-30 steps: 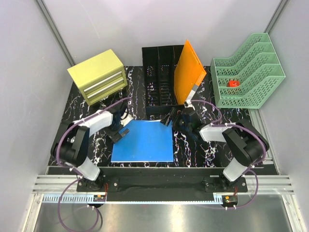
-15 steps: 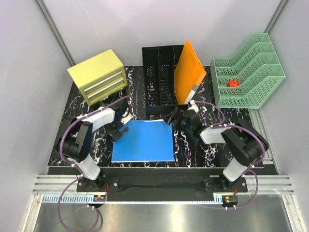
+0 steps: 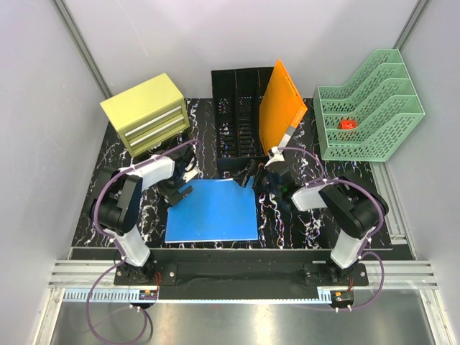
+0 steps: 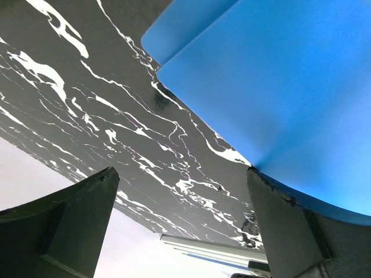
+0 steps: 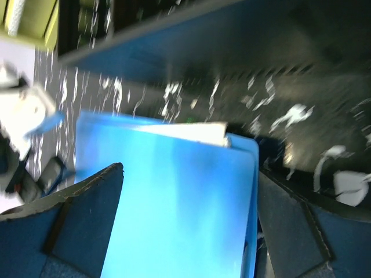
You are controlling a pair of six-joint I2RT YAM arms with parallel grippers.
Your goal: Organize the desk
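Note:
My right gripper has the folder's side edge between its open fingers, so next it will pull back from the file holder, turning, and then close near the folder's far corner (image 3: pixel 251 187) (image 5: pixel 246 160).
A blue folder (image 3: pixel 213 210) lies flat on the black marble-veined desk (image 3: pixel 302 223), near the front centre. My left gripper (image 3: pixel 181 188) hangs open at its far left corner. In the left wrist view the gripper (image 4: pixel 181 174) straddles the folder's edge (image 4: pixel 278 75), one finger over bare desk (image 4: pixel 87 116). My right gripper (image 3: pixel 251 180) stands open at the far right corner. In the right wrist view the gripper (image 5: pixel 190 171) has the folder (image 5: pixel 174 202) filling the gap between its fingers, and white paper (image 5: pixel 191 132) pokes out of the folder. Nothing is gripped.
A black mesh file holder (image 3: pixel 237 118) stands at the back centre with an orange folder (image 3: pixel 282 108) leaning in it. A yellow-green drawer cabinet (image 3: pixel 146 113) sits back left. A green tiered tray (image 3: pixel 370 106) at back right holds a small red object (image 3: pixel 348 123).
My right gripper has shifted left, closer to the folder's far right corner. The left gripper has edged slightly toward the back. The folder has not moved.

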